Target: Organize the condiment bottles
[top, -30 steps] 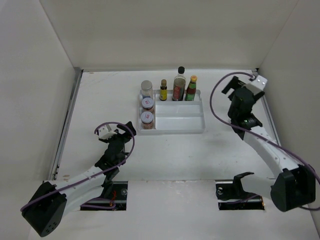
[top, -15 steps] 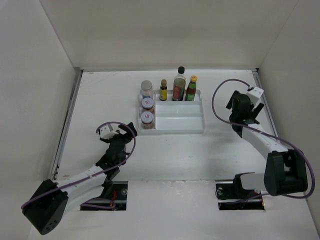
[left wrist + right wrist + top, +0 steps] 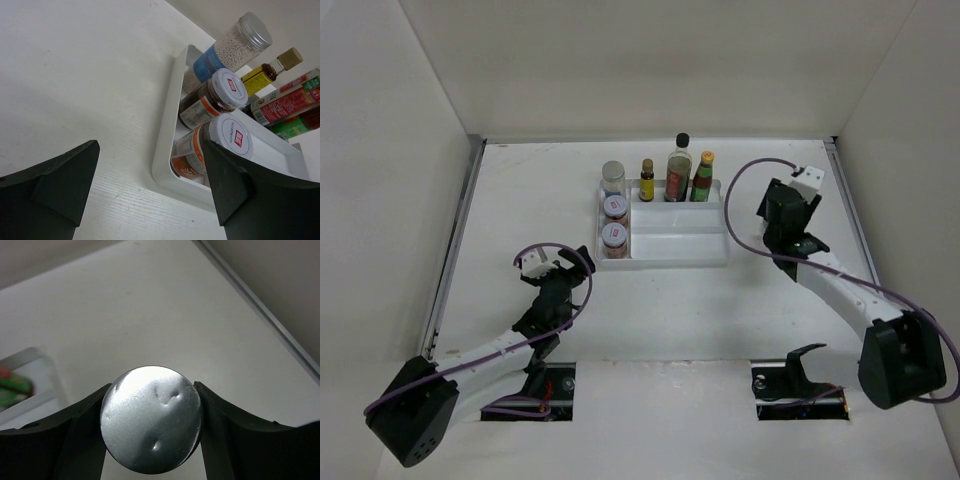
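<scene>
My right gripper holds the second shaker and will swing to the left in the top view next, then lower it into the front section of the tray beside the nearer jar [image 3: 646, 247], because that spot is empty.
The white divided tray [image 3: 680, 245] holds a silver-capped shaker [image 3: 613, 177], a tiny brown bottle [image 3: 647, 181], a tall dark bottle [image 3: 678, 168], a green yellow-capped bottle [image 3: 703, 177] and two red-labelled jars [image 3: 614, 208] [image 3: 613, 238]. My right gripper [image 3: 783, 215] is to the right of the tray. In the right wrist view it [image 3: 151, 410] is shut on the second shaker's silver cap [image 3: 151, 419]. My left gripper [image 3: 560, 280] is open and empty, low, left of the tray's front corner [image 3: 167, 150]. The left wrist view shows the jars [image 3: 235, 135] and shaker [image 3: 235, 45].
White walls enclose the table on three sides. A metal strip [image 3: 455, 250] runs along the left edge. In the right wrist view the table's right edge [image 3: 260, 310] and a corner of the tray [image 3: 30, 385] show.
My right gripper has moved down and now has the shaker in it. The left arm has hardly moved.
</scene>
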Robot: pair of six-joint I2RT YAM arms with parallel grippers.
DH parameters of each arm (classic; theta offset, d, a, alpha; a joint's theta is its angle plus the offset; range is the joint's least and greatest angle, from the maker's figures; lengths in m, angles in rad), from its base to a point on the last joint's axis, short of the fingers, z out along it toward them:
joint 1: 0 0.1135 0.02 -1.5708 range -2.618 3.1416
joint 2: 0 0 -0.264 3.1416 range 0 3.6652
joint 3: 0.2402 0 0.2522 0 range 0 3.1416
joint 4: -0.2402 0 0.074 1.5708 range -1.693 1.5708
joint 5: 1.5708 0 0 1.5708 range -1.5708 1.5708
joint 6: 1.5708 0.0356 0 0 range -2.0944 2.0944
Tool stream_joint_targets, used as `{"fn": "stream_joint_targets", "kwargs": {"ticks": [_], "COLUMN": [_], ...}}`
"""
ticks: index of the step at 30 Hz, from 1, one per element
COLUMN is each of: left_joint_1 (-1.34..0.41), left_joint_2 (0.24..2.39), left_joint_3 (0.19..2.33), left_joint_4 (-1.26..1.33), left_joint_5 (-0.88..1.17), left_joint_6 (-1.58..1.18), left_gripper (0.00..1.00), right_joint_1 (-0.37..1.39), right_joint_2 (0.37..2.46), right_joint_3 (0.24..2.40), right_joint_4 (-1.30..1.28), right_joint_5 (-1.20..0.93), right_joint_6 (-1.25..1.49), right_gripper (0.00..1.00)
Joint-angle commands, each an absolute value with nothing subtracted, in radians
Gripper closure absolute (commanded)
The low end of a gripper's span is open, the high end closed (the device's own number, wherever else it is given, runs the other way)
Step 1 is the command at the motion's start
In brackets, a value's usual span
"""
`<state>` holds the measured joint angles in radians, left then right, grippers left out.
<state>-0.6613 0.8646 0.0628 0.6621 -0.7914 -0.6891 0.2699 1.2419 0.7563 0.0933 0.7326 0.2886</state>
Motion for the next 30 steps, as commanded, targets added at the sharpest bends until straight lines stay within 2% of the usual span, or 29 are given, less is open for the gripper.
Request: {"fn": "stream_joint_targets", "kwargs": {"ticks": [1,10,18,26,28,30], "left_joint_1": [-0.657,-0.648,-0.642,-0.640,-0.640,-0.636], "left_joint_2": [0.854,0.864,0.862,0.859,0.856,0.857], "left_joint_3": [0.075,0.075,0.074,0.072,0.072,0.074], "left_joint_4": [0.707,0.710,0.710,0.710,0.710,0.710], "left_joint_5": [-0.785,-0.782,-0.779,-0.773,-0.759,-0.761], "left_joint_6": [-0.699,-0.699,-0.699,-0.699,-0.699,-0.699], "left_gripper": [0.15,0.15,0.15,0.15,0.15,0.15], "right_joint_1": [0.433,0.778,0.867,0.923,0.927,0.936], "right_joint_2": [1.181,1.457,1.676,1.746,1.756,1.767], "right_joint_3": [0.883,1.095,1.253,1.207,1.193,1.181], "right_joint_4": [0.193,0.253,0.278,0.265,0.262,0.255], "right_joint_5": [0.758,0.635,0.554,0.563,0.561,0.561], "right_joint_6": [0.236,0.295,0.302,0.333,0.345,0.362], "right_gripper": [0.68,0.65,0.65,0.65,0.63,0.54]}}
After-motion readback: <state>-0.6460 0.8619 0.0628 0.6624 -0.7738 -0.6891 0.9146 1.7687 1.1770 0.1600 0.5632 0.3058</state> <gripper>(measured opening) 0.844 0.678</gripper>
